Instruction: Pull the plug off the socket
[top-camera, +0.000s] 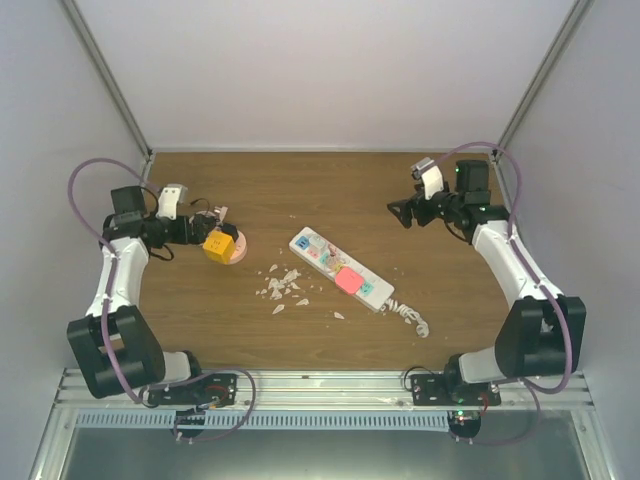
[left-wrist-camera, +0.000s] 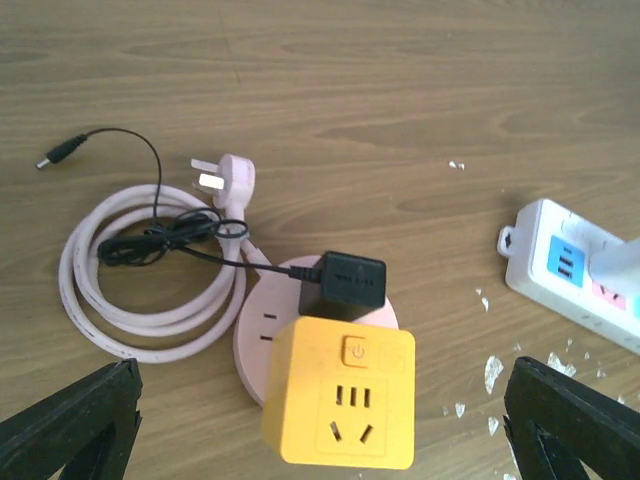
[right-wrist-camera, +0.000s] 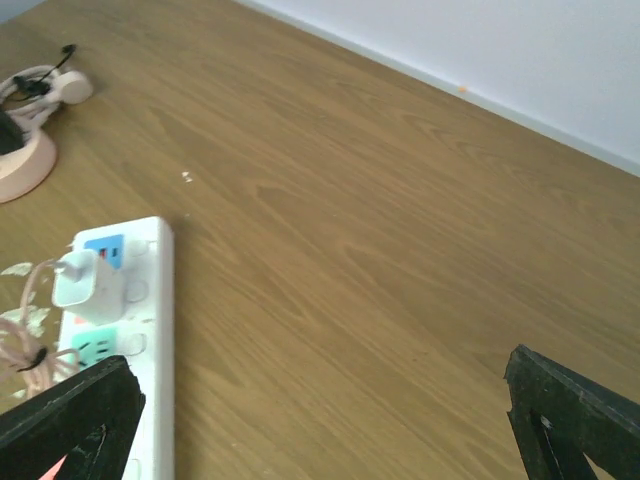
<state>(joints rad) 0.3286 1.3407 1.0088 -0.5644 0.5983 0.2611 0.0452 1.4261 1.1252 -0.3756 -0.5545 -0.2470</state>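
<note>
The yellow cube (top-camera: 221, 243) (left-wrist-camera: 345, 393) is below my left gripper and to its right in the top view, so the gripper will go down with its open fingers around the cube's sides.
A round pink socket base (left-wrist-camera: 262, 330) lies at the table's left with a yellow cube adapter (left-wrist-camera: 340, 390) and a black plug adapter (left-wrist-camera: 343, 285) plugged into it. My left gripper (left-wrist-camera: 320, 440) is open above the yellow cube (top-camera: 221, 243), not touching it. A white power strip (top-camera: 340, 268) lies mid-table with a white charger plug (right-wrist-camera: 88, 280) and a pink plug (top-camera: 348, 280) in it. My right gripper (top-camera: 405, 212) is open and empty, above bare wood right of the strip (right-wrist-camera: 140, 330).
The base's pink cable (left-wrist-camera: 140, 290) is coiled to its left, ending in a pink plug (left-wrist-camera: 225, 180), with a thin black lead over it. White flakes (top-camera: 282, 290) are scattered left of the strip. The strip's white cord (top-camera: 410, 318) curls at its near end.
</note>
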